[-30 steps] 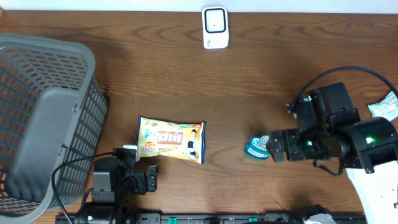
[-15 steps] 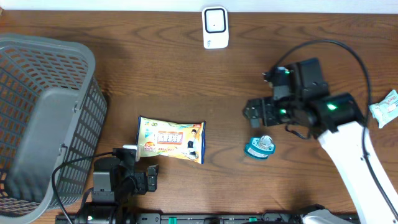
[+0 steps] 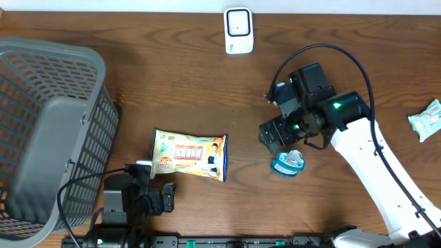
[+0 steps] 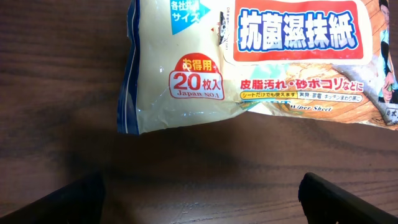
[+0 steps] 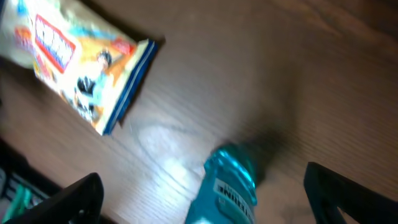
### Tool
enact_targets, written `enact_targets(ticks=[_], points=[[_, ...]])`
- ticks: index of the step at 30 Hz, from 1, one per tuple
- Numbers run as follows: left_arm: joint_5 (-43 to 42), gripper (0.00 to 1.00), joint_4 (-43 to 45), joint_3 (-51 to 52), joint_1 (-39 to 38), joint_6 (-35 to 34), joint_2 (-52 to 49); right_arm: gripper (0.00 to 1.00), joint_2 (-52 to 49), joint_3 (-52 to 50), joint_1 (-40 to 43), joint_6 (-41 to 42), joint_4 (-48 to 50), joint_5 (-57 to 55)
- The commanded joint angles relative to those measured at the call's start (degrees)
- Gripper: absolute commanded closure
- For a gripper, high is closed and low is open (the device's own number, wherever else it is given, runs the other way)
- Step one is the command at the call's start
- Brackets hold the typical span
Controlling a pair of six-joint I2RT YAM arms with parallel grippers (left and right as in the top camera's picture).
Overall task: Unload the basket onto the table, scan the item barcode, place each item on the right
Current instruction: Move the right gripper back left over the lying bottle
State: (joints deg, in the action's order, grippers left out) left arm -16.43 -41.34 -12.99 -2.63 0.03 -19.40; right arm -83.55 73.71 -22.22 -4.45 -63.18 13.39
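My right gripper draws back next. It lowers its spread fingers around the bottle's teal body [image 3: 284, 166] [image 5: 220, 198], since the bottle is below and back from my gripper.
A cream and orange wipes packet [image 3: 190, 155] lies flat at the table's front centre. It fills the top of the left wrist view [image 4: 261, 62]. A small teal bottle [image 3: 287, 164] lies to its right. The white scanner [image 3: 238, 30] stands at the far edge. My right gripper [image 3: 270, 136] hangs open just above and left of the bottle. In the right wrist view the bottle [image 5: 227, 186] shows between the right gripper's [image 5: 202, 199] spread fingers, with the packet [image 5: 74, 62] further off. My left gripper [image 3: 148, 186] is open and empty, just in front of the packet's left end [image 4: 199, 205].
A grey mesh basket [image 3: 48, 131] takes up the left side of the table. A pale green packet [image 3: 426, 118] lies at the right edge. Bare dark wood lies between the packet and the scanner.
My right arm has swung left and away from the front edge, from beside the bottle to above and behind it. The bottle, the packet and the left arm have not moved.
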Motion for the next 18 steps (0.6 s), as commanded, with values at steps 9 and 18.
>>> enact_targets(ticks=[9, 18], points=[[-0.50, 0.01, 0.02, -0.31, 0.13, 0.37, 0.11, 0.10, 4.35, 2.49, -2.56, -8.13, -8.13, 0.02], [-0.50, 0.01, 0.02, -0.31, 0.13, 0.37, 0.11, 0.06, 4.68, 1.36, -5.73, -2.82, -9.60, -9.86]])
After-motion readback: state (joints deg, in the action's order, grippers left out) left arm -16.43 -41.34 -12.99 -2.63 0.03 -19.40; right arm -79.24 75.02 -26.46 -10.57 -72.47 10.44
